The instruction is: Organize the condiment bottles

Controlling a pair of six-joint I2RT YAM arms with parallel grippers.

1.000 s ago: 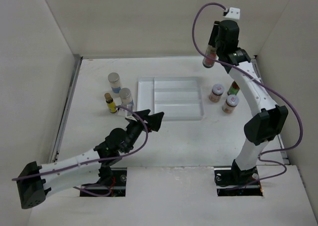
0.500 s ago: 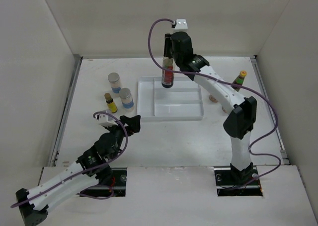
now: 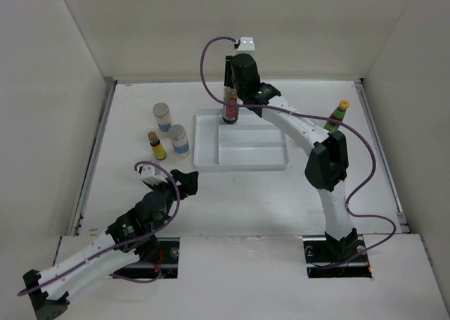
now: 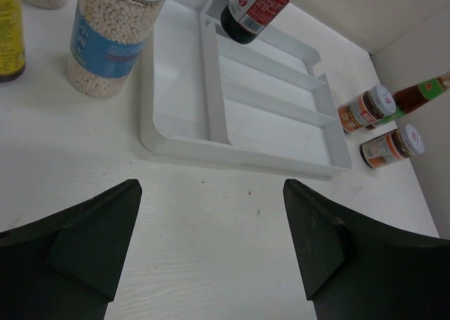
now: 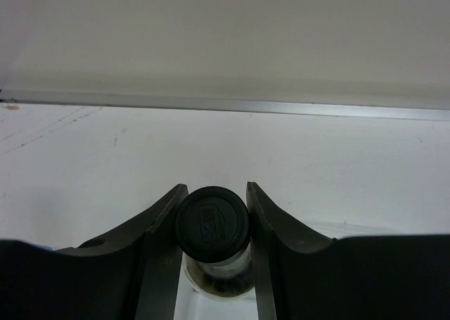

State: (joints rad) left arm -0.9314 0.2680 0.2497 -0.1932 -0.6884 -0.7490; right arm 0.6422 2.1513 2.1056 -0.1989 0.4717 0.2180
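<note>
I will lower the clear bottle with my right gripper until its base stands in the tray's far narrow section [image 3: 229, 124], which is empty, then release the black cap.
My right gripper [image 3: 229, 93] is shut on the black cap of the tall red-labelled bottle [image 3: 230, 112], which hangs upright over the white tray's [image 3: 205, 162] back left corner. From the right wrist, the cap [image 5: 211, 221] sits tight between both fingers. My left gripper [image 3: 184, 181] is open and holds nothing, low over bare table in front of the tray [image 4: 232, 151]. Two grey-lidded jars [image 3: 162, 116] [image 3: 178, 139] and the tiny yellow bottle [image 3: 156, 145] stand left of the tray. The yellow-capped sauce bottle [image 3: 336, 116] stands at the right. Two reddish jars [image 4: 365, 107] [image 4: 392, 145] show in the left wrist view.
The tray has one long left compartment and narrow ones across [image 4: 274, 98]. White walls enclose the table, with a metal rail [image 3: 95, 151] along the left side. In the top view, the right arm's forearm [image 3: 302, 130] stretches across the tray's right side and covers the reddish jars.
The right arm has carried the tall bottle from the back right leftward to the tray's back left corner and lowered it. The left arm has drawn back toward the near edge, jaws still open.
</note>
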